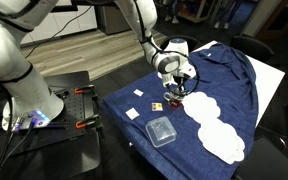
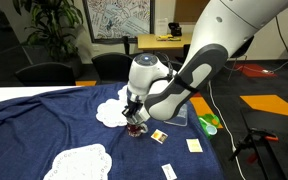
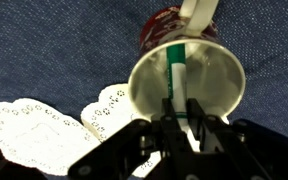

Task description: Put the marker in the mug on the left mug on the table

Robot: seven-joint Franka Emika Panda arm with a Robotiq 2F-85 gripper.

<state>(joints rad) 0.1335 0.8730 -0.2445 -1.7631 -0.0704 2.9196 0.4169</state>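
Note:
I need to lift the marker clear of the red mug's rim with my gripper next, move back beside the red mug and lower to release the marker there, because the bare cloth is empty.
In the wrist view the red mug opens its white inside toward the camera, with its dark reddish outer wall and a white handle just beyond its rim. The marker, white-bodied with a green cap, stands inside the mug with its tip down. My gripper is right above the rim, its fingers closed on the marker's upper end. In both exterior views the gripper hangs straight over the mug, near the middle of the blue-draped table. The arm hides only part of the mug there.
A clear square plastic container lies near the table's front edge. Small white squares are scattered on the cloth. White doilies lie beside the mug. A green object sits near the table's edge.

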